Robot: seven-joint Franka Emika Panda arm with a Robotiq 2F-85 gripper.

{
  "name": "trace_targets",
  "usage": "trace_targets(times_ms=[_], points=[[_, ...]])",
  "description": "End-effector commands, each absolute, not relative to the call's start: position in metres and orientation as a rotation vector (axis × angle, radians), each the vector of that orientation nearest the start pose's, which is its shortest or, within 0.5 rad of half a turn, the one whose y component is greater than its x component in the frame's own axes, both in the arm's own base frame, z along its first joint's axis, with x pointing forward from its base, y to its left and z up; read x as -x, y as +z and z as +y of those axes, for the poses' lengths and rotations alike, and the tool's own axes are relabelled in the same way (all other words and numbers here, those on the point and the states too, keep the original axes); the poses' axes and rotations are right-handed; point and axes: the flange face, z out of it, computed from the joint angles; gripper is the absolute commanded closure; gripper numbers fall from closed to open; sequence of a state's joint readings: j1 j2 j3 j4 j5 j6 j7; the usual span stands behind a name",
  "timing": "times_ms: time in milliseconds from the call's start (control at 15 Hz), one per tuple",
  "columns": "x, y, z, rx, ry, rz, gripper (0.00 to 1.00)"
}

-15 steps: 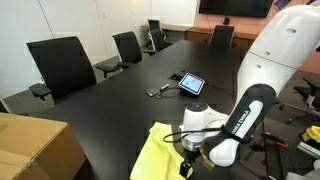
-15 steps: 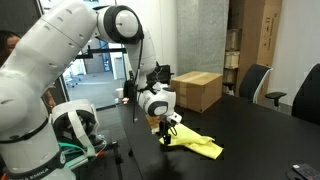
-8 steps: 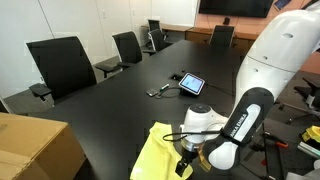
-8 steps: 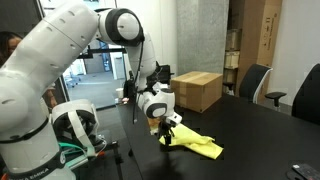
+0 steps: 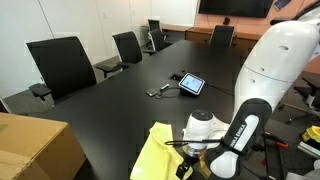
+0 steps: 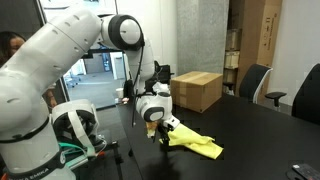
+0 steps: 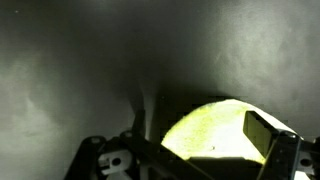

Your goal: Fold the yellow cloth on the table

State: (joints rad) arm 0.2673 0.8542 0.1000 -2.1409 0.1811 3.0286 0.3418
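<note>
The gripper stays low at the table and next closes its spread fingers on the cloth's near edge, because that yellow edge already lies between them.
The yellow cloth lies crumpled on the black table near its front edge, and it shows in both exterior views. My gripper is down at the cloth's edge nearest the robot base, at table height. In the wrist view the cloth fills the space between the two spread fingers. The jaws look open around the cloth's edge. One finger is partly hidden by the arm in exterior view 1.
A cardboard box stands on the table beside the cloth. A tablet and a cable lie farther along the table. Office chairs line the table's sides.
The arm has sunk and the gripper has moved a little lower, toward the near edge of the cloth. The cloth has hardly moved.
</note>
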Motion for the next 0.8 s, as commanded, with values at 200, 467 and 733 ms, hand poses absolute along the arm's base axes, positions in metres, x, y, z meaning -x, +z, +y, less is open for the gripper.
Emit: trace_targets(times_ms=[200, 467, 733], points=[[-0.495, 0.011, 0.190, 3.028, -0.079, 0.326, 0.44], [-0.499, 0.018, 0.193, 3.036, -0.121, 0.321, 0.73], [-0.501, 0.035, 0.199, 3.069, -0.167, 0.307, 1.00]])
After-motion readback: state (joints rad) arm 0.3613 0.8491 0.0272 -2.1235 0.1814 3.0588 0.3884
